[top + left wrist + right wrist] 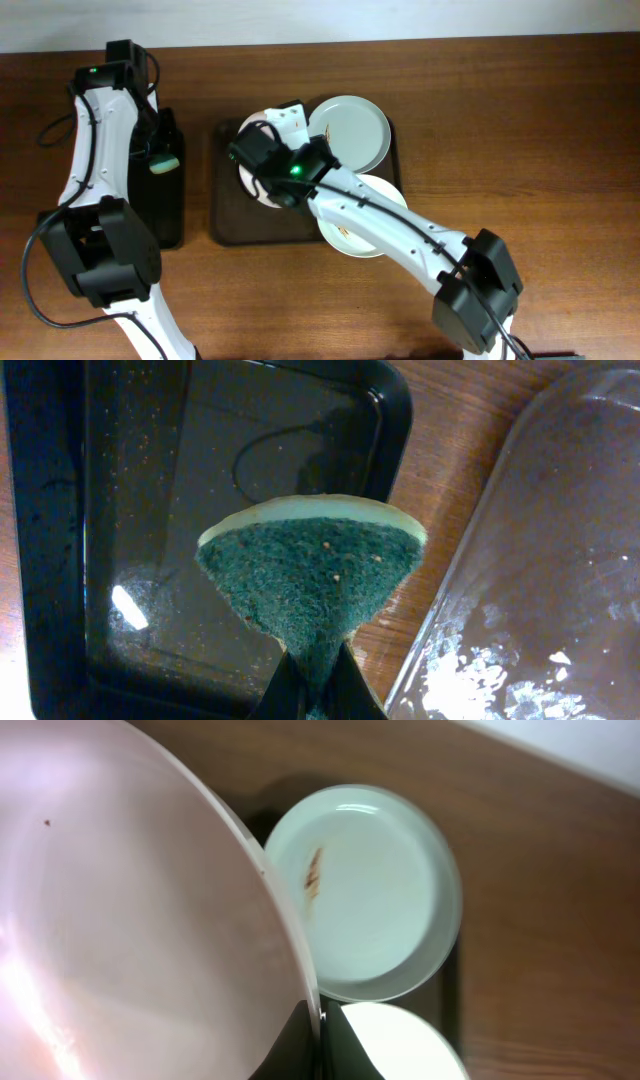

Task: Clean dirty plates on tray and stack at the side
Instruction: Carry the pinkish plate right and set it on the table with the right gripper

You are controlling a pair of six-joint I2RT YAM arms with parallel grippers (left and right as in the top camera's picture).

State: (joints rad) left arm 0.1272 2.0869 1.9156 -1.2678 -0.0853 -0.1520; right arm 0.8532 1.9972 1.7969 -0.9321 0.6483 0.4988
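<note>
I need to move my right gripper to the right in the overhead view and down, and let go of the plate beside the brown tray, because the tabletop (480, 172) (590, 950) is bare there.
The dark-brown tray (232, 225) lies mid-table with three white plates. My right gripper (264, 152) is shut on the rim of the left plate (252, 182). In the right wrist view that plate (120, 920) fills the left side, pinched between the fingers (318, 1042). A second plate (350, 132) lies at the tray's far right and shows an orange-brown smear (313, 875). A third plate (368, 218) lies at the near right, partly under my right arm. My left gripper (318, 695) is shut on a green scouring sponge (310, 575), held over the small black tray (150, 510).
The small black tray (165, 215) stands left of the brown tray, with the sponge (163, 160) above its far end. Bare wooden table lies to the right of the brown tray. The glossy brown tray (540, 580) fills the right of the left wrist view.
</note>
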